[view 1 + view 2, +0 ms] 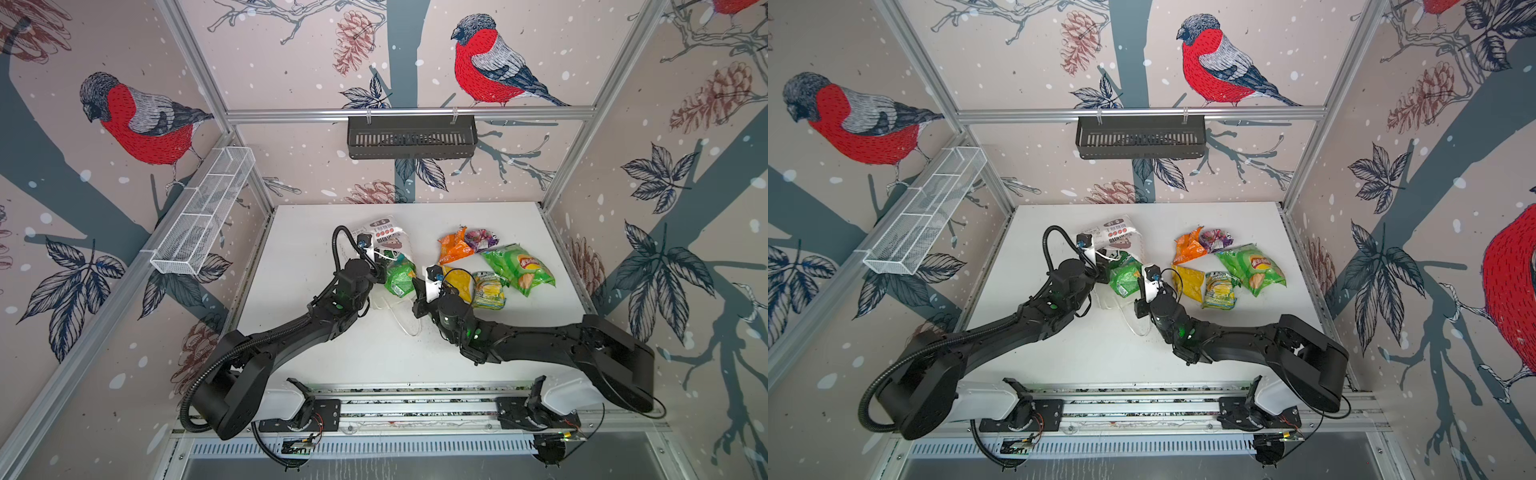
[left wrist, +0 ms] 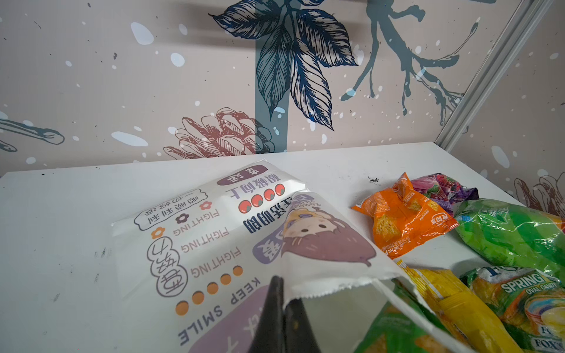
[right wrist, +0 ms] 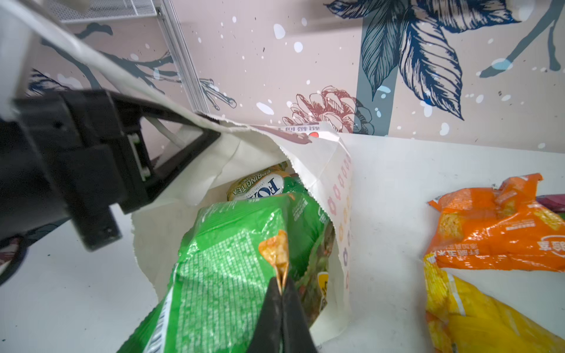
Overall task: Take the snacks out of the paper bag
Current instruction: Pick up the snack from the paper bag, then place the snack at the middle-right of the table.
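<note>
My right gripper brings the green packet up, past the yellow one and down next, then releases it in the gap beside the chip bag (image 1: 519, 266), as other snacks lie there.
The white paper bag (image 1: 384, 237) (image 2: 214, 232) lies on its side left of the table's middle, mouth toward the arms. My left gripper (image 1: 380, 264) (image 2: 282, 293) is shut on the upper rim of the bag's mouth and holds it up. My right gripper (image 1: 419, 289) (image 3: 282, 287) is shut on the edge of a green snack packet (image 1: 400, 278) (image 3: 232, 259) that sticks halfway out of the mouth. A green-yellow packet (image 3: 260, 185) sits deeper inside. To the right on the table lie orange (image 1: 455, 247), purple (image 1: 481, 239), yellow (image 1: 461, 284), green-yellow (image 1: 490, 291) and a large green chip bag (image 1: 519, 266).
The bag's thin handle loop (image 1: 405, 320) trails on the white table (image 1: 332, 353) between the two arms. A black basket (image 1: 411, 137) hangs on the back wall and a white wire basket (image 1: 203, 212) on the left wall.
</note>
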